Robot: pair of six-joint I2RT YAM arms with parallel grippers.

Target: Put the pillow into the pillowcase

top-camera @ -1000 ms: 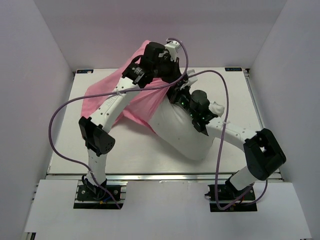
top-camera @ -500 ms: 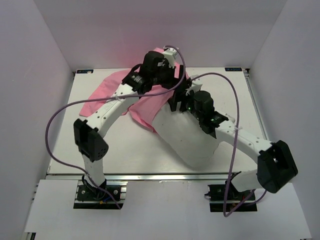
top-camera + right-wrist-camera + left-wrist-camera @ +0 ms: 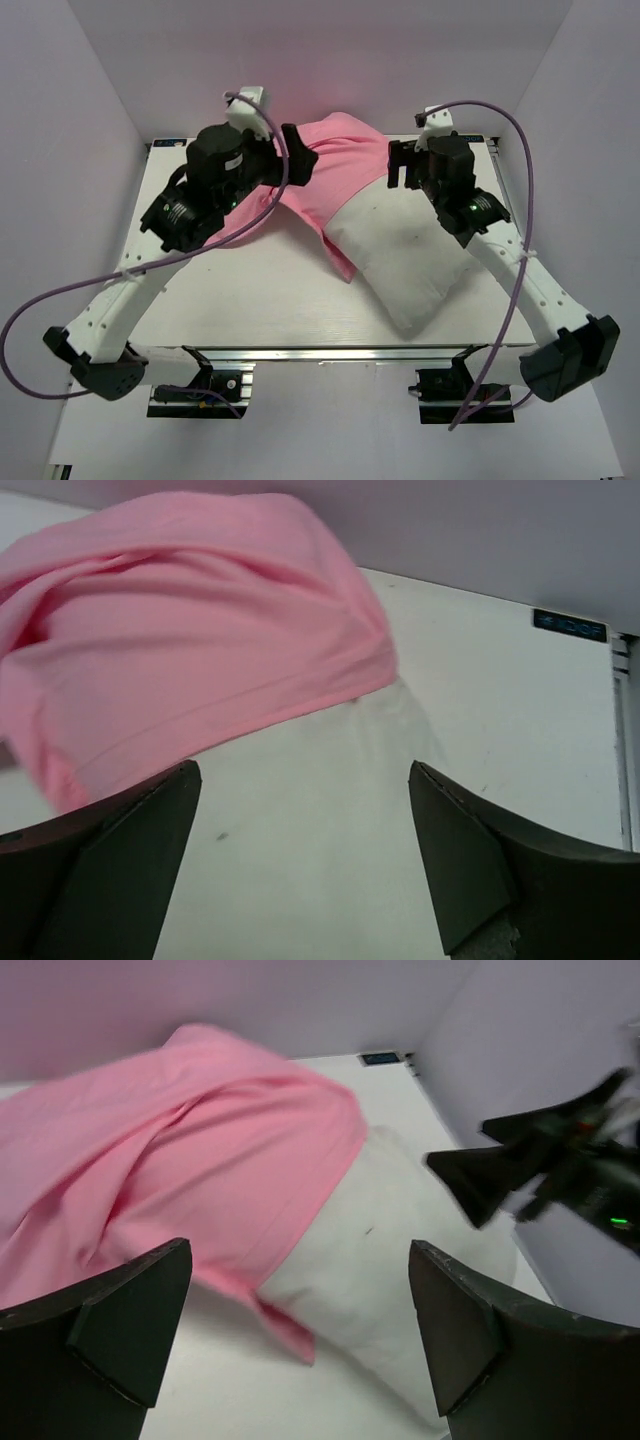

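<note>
Next, my right gripper moves down, back and left in the top view onto the pillow's edge (image 3: 366,270) beside the pillowcase's pink hem, since that edge lies uncovered.
The white pillow (image 3: 410,262) lies slanted on the right half of the table, its far end covered by the pink pillowcase (image 3: 335,160). The case's open hem crosses the pillow, and a pink tail trails left. My left gripper (image 3: 298,160) hovers open at the case's left side. My right gripper (image 3: 397,165) hovers open at its right side, above the pillow's far corner. The left wrist view shows pillowcase (image 3: 200,1140) over pillow (image 3: 400,1240) beyond my wide fingers (image 3: 130,1320). In the right wrist view, pillowcase (image 3: 180,640) and pillow (image 3: 300,830) lie below empty fingers (image 3: 470,860).
The white table (image 3: 230,290) is boxed in by pale walls at the left, back and right. Purple cables (image 3: 505,120) loop off both arms. The right arm's fingers show as a dark blur (image 3: 500,1165) in the left wrist view.
Both grippers have opened and let go of the pillowcase. The left arm swung left and the right arm right. The case has dropped over the pillow's far end.
</note>
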